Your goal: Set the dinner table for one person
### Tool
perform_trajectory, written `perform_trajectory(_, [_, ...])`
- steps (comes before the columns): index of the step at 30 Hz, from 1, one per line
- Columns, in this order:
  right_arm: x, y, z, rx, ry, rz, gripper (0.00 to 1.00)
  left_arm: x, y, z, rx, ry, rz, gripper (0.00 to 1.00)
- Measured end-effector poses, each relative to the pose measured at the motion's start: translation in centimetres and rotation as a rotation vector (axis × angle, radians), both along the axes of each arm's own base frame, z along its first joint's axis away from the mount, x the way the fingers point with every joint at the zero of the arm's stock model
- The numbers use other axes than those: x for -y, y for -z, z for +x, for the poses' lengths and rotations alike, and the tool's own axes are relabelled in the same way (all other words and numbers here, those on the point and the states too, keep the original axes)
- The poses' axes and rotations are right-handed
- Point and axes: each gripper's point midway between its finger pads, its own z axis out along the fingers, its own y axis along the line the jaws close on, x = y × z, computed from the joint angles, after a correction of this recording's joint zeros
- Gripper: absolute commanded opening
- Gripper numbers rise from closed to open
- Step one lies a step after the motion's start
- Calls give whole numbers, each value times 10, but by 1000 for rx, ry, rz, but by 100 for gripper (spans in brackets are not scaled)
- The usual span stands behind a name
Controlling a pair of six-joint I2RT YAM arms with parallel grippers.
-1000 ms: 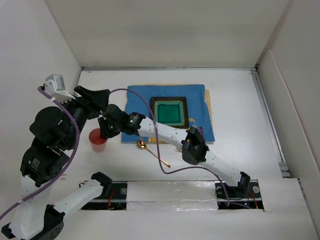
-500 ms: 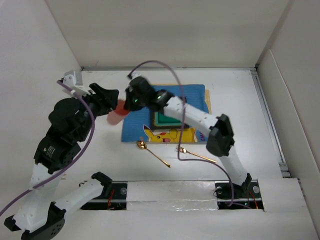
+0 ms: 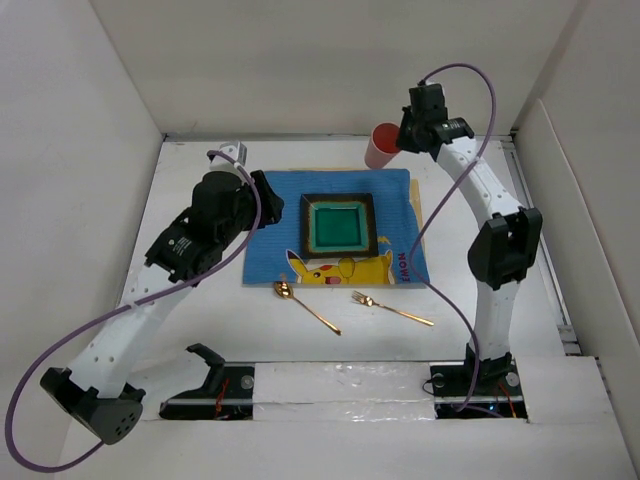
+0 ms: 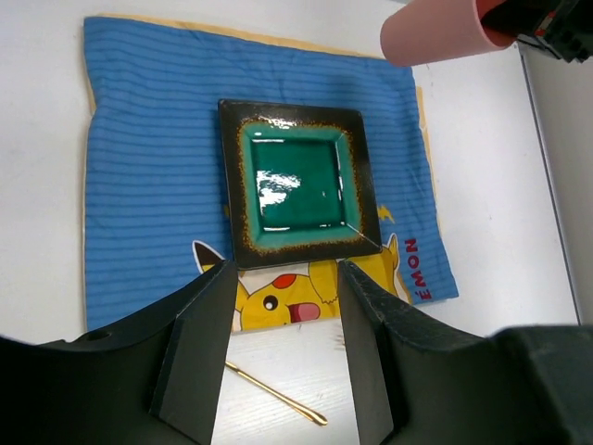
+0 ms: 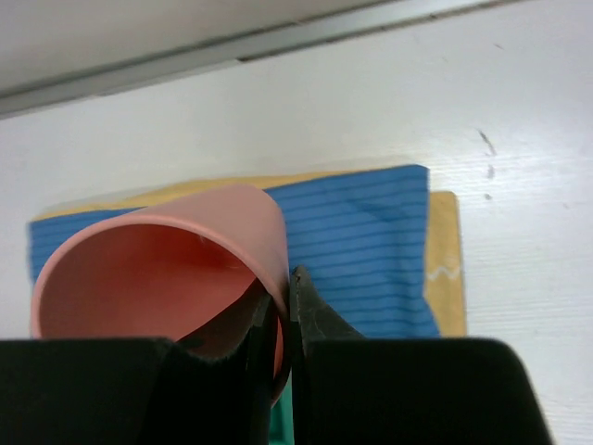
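The mat's bare far corner is below my right gripper and nearer my base, so it will next go down and back to release the cup's rim there.
The white dinner table (image 3: 480, 240) holds a blue cartoon placemat (image 3: 275, 235) with a square green plate (image 3: 340, 224) on it. A gold spoon (image 3: 305, 305) and a gold fork (image 3: 392, 309) lie in front of the mat. My right gripper (image 3: 405, 135) is shut on the wall of a pink cup (image 3: 381, 147), one finger inside and one outside (image 5: 285, 306), and holds it tilted above the mat's back right corner. My left gripper (image 3: 262, 190) is open and empty above the mat's left side (image 4: 283, 362), with the plate (image 4: 296, 181) and the cup (image 4: 435, 32) ahead of it.
White walls close in the table at the back and on both sides. A metal rail (image 3: 535, 230) runs along the right edge. The arm bases and a taped strip (image 3: 340, 385) line the near edge. The left arm's purple cable (image 3: 150, 300) hangs over the left side.
My right arm has lifted the cup from the table left of the mat and carried it across to the back right corner. My left arm has swung right, toward the mat.
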Motion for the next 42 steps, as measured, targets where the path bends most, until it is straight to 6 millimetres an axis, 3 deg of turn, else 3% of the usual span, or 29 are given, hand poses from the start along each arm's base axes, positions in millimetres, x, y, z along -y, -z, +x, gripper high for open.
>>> perform_trajectory(7, [31,72,1,-182,40,-93,0,9,7,6,0,20,-11,44])
perform_trajectory(17, [52,117,-17,-290,89,-150,0,11,18,9,-10,23,-8,44])
perform_trajectory(22, [61,117,-16,-289,117,-165,0,11,22,9,-17,21,-7,44])
perform_trajectory(29, [67,122,-18,-301,134,-170,42,10,25,9,-23,16,-4,45])
perform_trajectory(36, [67,116,-22,-307,123,-151,62,6,25,11,-16,-4,10,45])
perform_trajectory(39, [70,85,-27,-261,120,-125,63,3,23,11,-11,-15,25,45])
perform_trajectory(42, [72,38,-36,-179,113,-91,64,-1,11,13,10,-28,34,38])
